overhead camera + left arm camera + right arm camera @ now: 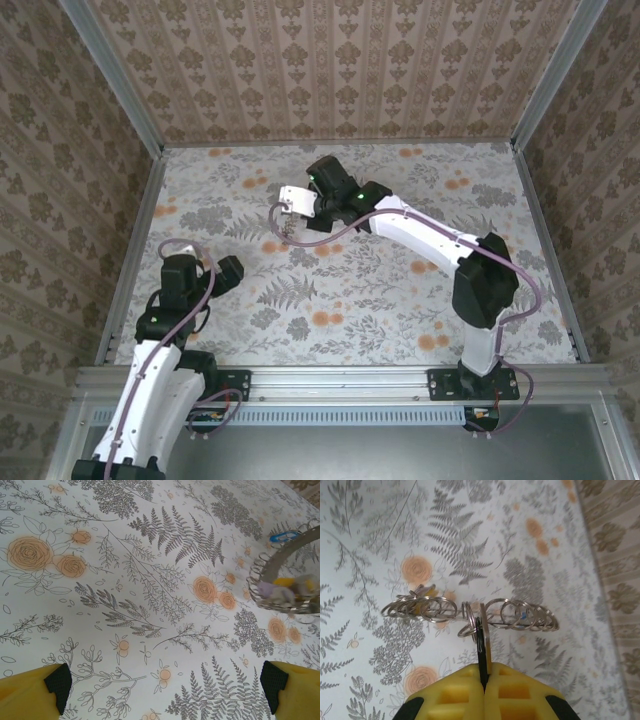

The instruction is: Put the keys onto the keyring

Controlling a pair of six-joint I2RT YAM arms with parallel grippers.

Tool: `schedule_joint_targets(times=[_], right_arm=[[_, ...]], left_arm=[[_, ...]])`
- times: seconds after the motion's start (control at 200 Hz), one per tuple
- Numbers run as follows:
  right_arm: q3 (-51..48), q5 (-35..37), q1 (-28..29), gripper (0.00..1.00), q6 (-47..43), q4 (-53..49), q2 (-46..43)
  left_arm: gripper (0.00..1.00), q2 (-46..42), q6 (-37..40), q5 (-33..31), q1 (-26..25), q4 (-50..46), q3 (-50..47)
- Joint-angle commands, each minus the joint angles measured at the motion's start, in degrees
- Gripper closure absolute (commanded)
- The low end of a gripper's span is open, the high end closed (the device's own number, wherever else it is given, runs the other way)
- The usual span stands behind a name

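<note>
The table is below the robot's right gripper, so the right gripper will next lower the dangling keyring onto it, moving back toward the robot's base, and let go of the keys there.
My right gripper point(484, 672) is shut on the keys point(481, 639), two thin flat pieces seen edge-on, one black and one silvery, pinched between the yellow fingers. Just past the fingertips the keyring point(456, 608) hangs crosswise above the table, with several small wire loops strung along it. In the top view the right gripper point(300, 205) is at the table's far middle and the keyring point(283, 222) dangles under it. My left gripper point(165, 682) hovers open over bare cloth, nothing between its fingertips. At the right edge of its view I see the keyring's beaded rim point(260, 575) and a blue bit point(283, 535).
A floral-print cloth point(350, 290) covers the table. Patterned walls point(340, 60) with metal posts close it in at the back and both sides. The left gripper point(205, 270) sits near the left edge, well apart from the right arm point(430, 240).
</note>
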Motion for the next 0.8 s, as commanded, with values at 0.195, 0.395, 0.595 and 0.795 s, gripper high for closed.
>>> schedule_joint_targets(times=[0.195,0.395,0.595,0.795], right_arm=[[-14.4,5.2,-4.8,1.0,2.6,-3.7,-0.3],[-23.3,9.9,-7.3,0.97,6.2,-8.0,2.2],[-28.8,14.1,-9.2,0.8,8.8,-7.9,0.7],[-28.5,15.8,-11.6,0.66,11.0,-9.5,-6.2]], left_arm=[[0.0,2.2,0.5,7.6,0.9,8.6,-2.8],[0.0,5.7,2.3,17.8,1.7,12.5,-2.9],[0.0,10.9,5.0,19.6,3.8,6.1,1.7],[0.0,14.5,8.8,13.3,4.7,1.3,7.1]])
